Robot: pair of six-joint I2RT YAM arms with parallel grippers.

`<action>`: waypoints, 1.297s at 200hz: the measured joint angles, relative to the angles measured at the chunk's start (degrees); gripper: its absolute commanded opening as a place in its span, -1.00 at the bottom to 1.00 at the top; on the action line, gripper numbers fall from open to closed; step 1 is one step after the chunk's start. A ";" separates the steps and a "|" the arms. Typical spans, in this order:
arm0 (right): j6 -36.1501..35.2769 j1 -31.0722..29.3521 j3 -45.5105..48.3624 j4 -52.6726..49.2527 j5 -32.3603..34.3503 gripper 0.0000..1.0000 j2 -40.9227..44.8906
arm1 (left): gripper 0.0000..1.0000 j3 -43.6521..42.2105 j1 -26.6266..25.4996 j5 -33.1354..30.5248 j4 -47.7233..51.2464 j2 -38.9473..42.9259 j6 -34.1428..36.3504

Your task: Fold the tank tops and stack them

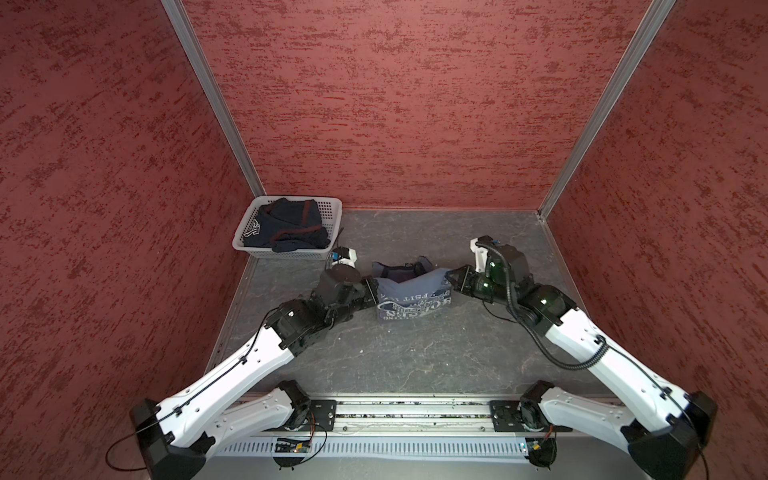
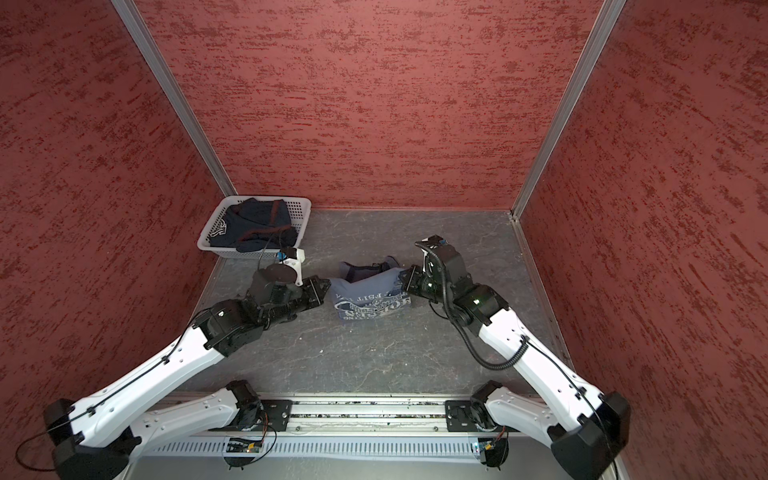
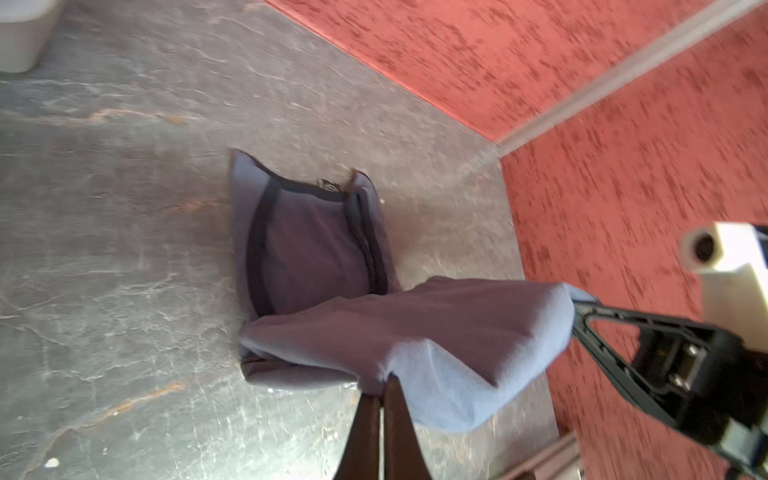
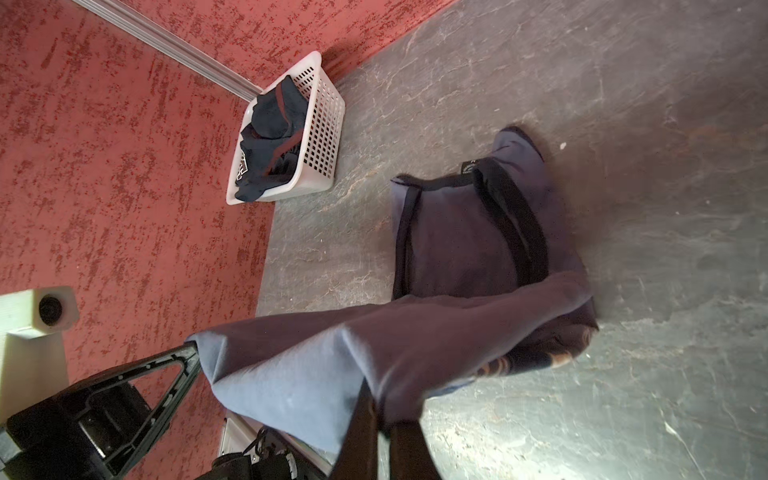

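Observation:
Next, my right gripper should swing outward and down to release its corner over the strap end [image 1: 421, 263] [image 4: 516, 152], which lies outward of and below it, still uncovered by the fold.
The slate-blue tank top [image 1: 409, 297] [image 2: 368, 297] lies mid-table, whitish lettering facing the near edge. Its strap end [image 3: 307, 253] [image 4: 461, 232] rests flat on the table, showing the navy trim. The other end is lifted into a raised fold stretched between both grippers. My left gripper [image 1: 372, 291] [image 2: 327, 291] [image 3: 382, 388] is shut on one corner of that fold. My right gripper [image 1: 454, 279] [image 2: 402, 279] [image 4: 376, 401] is shut on the opposite corner. The dark navy tank top [image 1: 286, 226] [image 2: 253, 226] [image 4: 270, 137] with maroon trim lies crumpled in the basket.
The white perforated basket [image 1: 332, 210] [image 2: 301, 208] [image 4: 326, 124] stands in the far left corner against the red walls [image 1: 415, 104]. Grey marbled table [image 1: 415, 357] extends toward the near rail [image 1: 411, 409]. Each wrist view shows the other gripper at the cloth.

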State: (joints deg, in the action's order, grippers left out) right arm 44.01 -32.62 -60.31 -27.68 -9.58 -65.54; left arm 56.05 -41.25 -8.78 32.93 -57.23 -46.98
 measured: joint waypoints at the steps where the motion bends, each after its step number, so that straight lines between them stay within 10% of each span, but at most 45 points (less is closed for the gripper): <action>1: -0.07 0.11 -0.17 0.13 -0.11 -1.00 -0.42 | -1.00 0.00 0.20 0.02 0.00 -0.11 -0.04; 150: -5.14 13.38 -22.08 7.98 -12.55 -0.75 -40.46 | -1.00 22.21 21.92 18.43 -4.28 -41.94 0.74; 218: -9.66 16.63 -40.30 5.25 -12.35 -0.10 -57.37 | 0.27 39.43 27.58 20.68 -2.10 -61.64 3.34; 259: -14.58 16.41 -39.80 2.84 -7.69 0.06 -56.17 | 0.48 40.17 28.22 18.21 0.63 -61.46 8.37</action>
State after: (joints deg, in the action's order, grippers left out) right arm 29.43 -16.21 -100.12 -24.84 -17.28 -121.71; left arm 96.23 -13.04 9.43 33.56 -118.69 -38.61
